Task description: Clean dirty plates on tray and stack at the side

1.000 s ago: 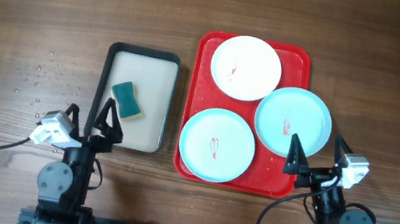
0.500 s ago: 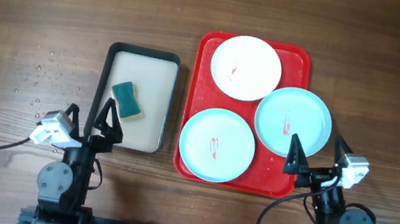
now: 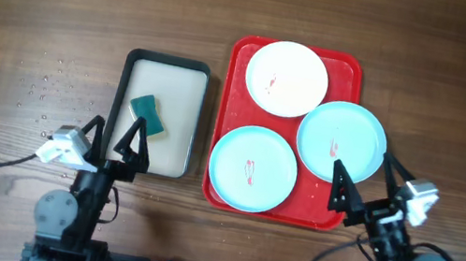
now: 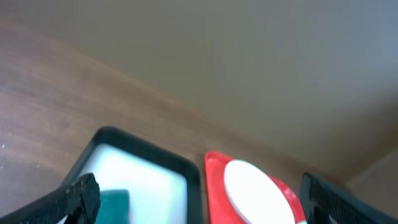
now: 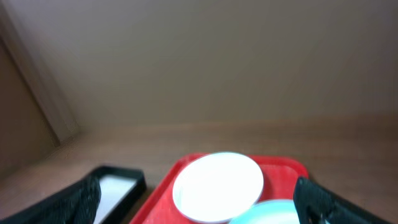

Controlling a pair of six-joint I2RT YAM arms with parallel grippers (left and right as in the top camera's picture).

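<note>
The front blue plate bears a red smear, so my right gripper tips down next and lowers onto that plate's rim [image 3: 295, 173] beside the other blue plate.
The red tray [image 3: 236, 103] holds three plates: a white plate [image 3: 286, 79] at the back, a pale blue plate [image 3: 341, 141] at the right overlapping the tray's rim, and a pale blue plate [image 3: 252, 168] at the front left. Each has a small red smear at centre. My left gripper [image 3: 115, 138] is open and empty at the near end of the black basin [image 3: 160, 114]. My right gripper [image 3: 365, 180] is open and empty just in front of the right blue plate. The white plate also shows in the left wrist view [image 4: 258, 191] and in the right wrist view [image 5: 217, 185].
The black-rimmed basin holds milky water and a teal sponge [image 3: 147, 115]. Water drops [image 3: 40, 94] speckle the wooden table left of the basin. Cables trail from both arm bases at the near edge.
Both arms have shifted slightly: the left gripper rose a little and tilted, the right gripper rose a little more and tilted. Plates, tray and sponge have not moved.
</note>
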